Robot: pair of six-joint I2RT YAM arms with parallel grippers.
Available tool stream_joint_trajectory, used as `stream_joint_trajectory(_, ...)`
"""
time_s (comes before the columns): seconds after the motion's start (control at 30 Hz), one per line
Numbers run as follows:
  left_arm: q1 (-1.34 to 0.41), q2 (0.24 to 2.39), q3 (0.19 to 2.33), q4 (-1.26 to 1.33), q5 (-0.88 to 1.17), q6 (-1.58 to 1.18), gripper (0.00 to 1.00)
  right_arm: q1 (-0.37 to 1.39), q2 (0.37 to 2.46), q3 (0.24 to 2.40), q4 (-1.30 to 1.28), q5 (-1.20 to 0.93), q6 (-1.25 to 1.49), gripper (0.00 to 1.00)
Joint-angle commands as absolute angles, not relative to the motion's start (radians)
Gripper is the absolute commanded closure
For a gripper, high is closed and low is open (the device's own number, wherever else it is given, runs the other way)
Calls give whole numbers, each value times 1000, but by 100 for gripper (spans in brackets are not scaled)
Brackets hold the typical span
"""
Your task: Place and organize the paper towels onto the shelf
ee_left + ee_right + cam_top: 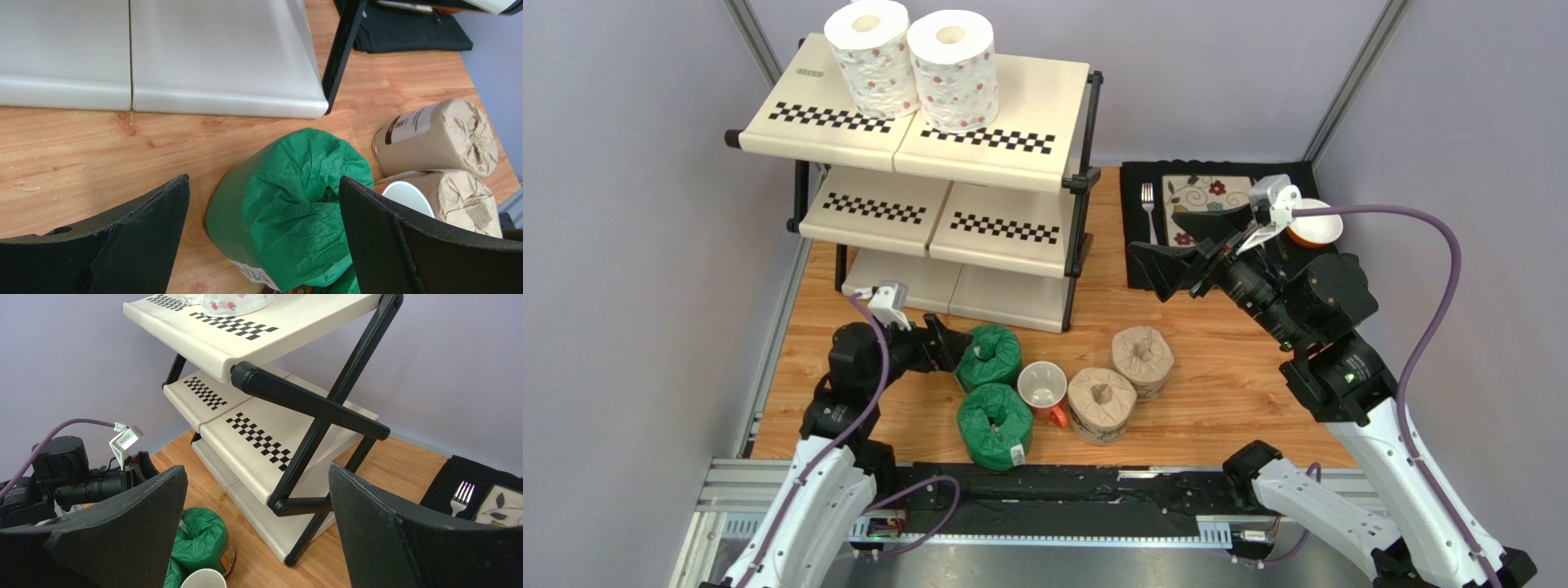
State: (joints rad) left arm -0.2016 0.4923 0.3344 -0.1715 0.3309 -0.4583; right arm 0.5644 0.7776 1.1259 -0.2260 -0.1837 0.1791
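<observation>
My left gripper should move down toward the rear green roll [982, 354] [289, 196], with one finger outside the roll's side and the other going into its core, because the core's opening faces up.
Two white floral paper towels [873, 55] [955, 67] stand on the top tier of the shelf [1014, 135]. Two green rolls [990, 355] [995, 425] and two tan rolls [1143, 359] [1101, 403] stand on the wooden table. My left gripper [955, 353] is open, low, at the left side of the rear green roll [294, 202], which is still ahead of its fingers [380, 233], untouched. My right gripper [1158, 243] is open and empty, raised beside the shelf's right posts [319, 435].
An orange-red mug [1043, 387] with a white inside stands between the green and tan rolls, also in the left wrist view [408, 196]. A black placemat [1222, 196] with a plate and fork [460, 496] lies at the back right. Grey walls enclose the table.
</observation>
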Motion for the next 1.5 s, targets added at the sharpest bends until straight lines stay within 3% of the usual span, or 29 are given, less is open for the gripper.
stream_joint_trajectory(0.0,-206,492,281,-117,350,-463,1,569,752,1120,-242,-156,164,10)
stream_joint_trajectory(0.47,-273,460,155,-60,330,-511,1,569,759,1101,-232,-158,176,10)
stream_joint_trajectory(0.97,-337,644,264,-76,233,-428,1,568,726,1062,-265,-107,153,10)
stream_joint_trajectory(1.23,-416,715,351,-192,121,-357,12,569,724,1045,-264,-100,158,10)
stream_joint_trajectory(1.47,-479,767,377,-232,81,-339,33,569,719,1040,-271,-86,155,10)
